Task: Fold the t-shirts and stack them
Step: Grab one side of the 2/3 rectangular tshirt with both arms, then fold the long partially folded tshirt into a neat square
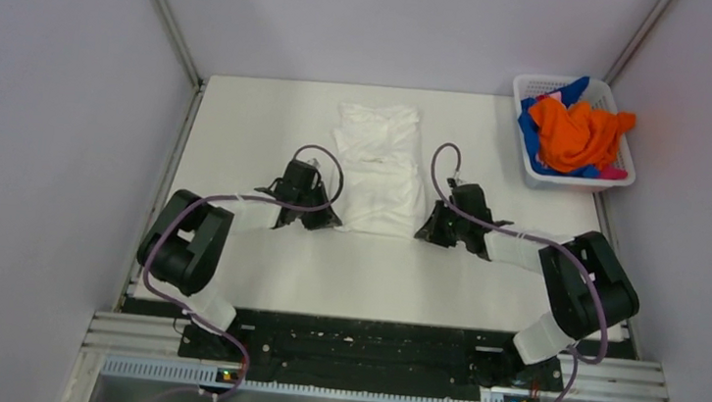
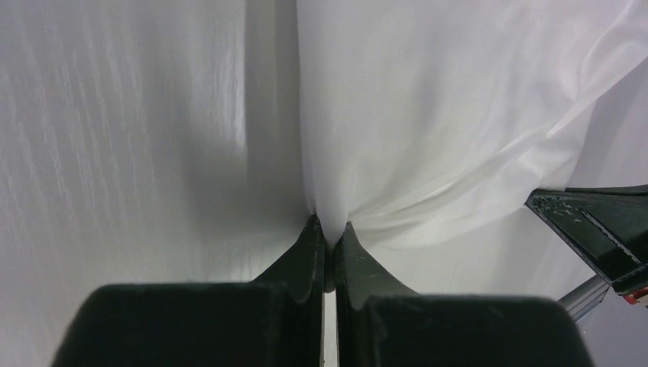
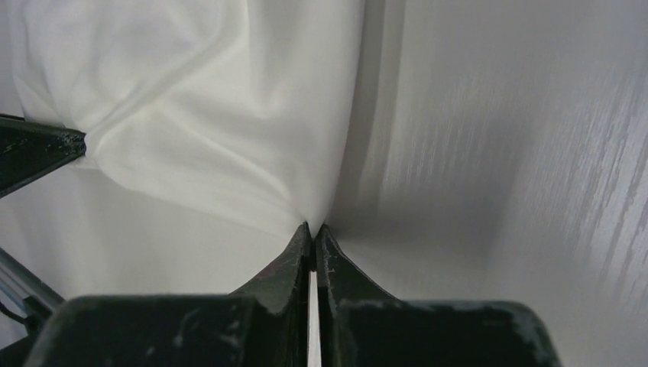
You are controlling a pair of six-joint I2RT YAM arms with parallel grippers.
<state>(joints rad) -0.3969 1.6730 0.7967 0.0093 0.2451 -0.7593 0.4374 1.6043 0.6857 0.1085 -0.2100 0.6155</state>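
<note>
I should raise the held near corner with my left gripper next, carry it outward and lower it at the shirt's far end [image 1: 355, 122] to release it, because that end lies uncovered outward.
A white t-shirt [image 1: 375, 168] lies partly folded in the middle of the table, its near half lifted a little. My left gripper [image 1: 330, 220] is shut on the shirt's near left corner [image 2: 330, 222]. My right gripper [image 1: 425, 232] is shut on its near right corner [image 3: 312, 218]. The cloth [image 3: 199, 115] hangs taut between both grippers. Orange [image 1: 577, 132], blue [image 1: 528, 134] and pink [image 1: 613, 173] shirts lie bunched in a basket at the far right.
The white lattice basket [image 1: 532, 174] stands at the table's far right corner. Grey walls close in the table on the left, back and right. Each wrist view shows the other gripper's finger at its edge.
</note>
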